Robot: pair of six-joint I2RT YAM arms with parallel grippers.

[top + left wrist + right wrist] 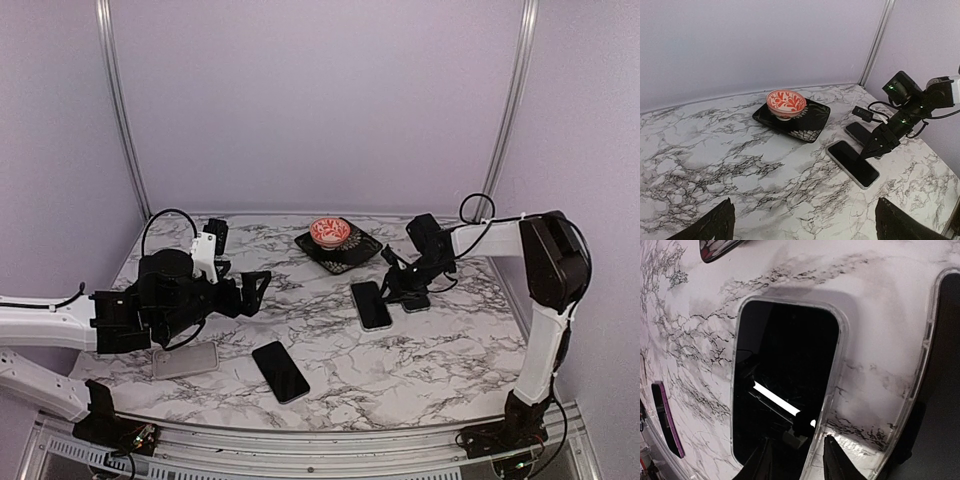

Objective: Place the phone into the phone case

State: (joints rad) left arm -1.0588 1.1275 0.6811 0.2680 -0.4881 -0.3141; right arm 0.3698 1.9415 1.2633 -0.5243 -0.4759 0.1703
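My left gripper will next tip down and lower back onto the pale empty phone case's edge [216, 357] by the purple-edged phone, as bare table beside that edge leaves room for a finger.
A black-screened phone in a clear case [371, 305] lies flat at mid-table; it also shows in the left wrist view [852, 163] and the right wrist view [785, 390]. My right gripper [393, 290] is low over its right edge [871, 151]. In the right wrist view the gripper [797, 460] has its jaws a little apart, astride the clear rim, one finger [761, 465] over the screen and the other over the table. My left gripper [250, 292] hangs wide open and empty above the table's left half [805, 225].
A second dark phone [415, 300] lies under the right wrist [945, 365]. A purple-edged black phone [280, 371] and a pale flat slab [185, 360] lie near the front. A red bowl [330, 232] sits on a black plate [350, 255] at the back.
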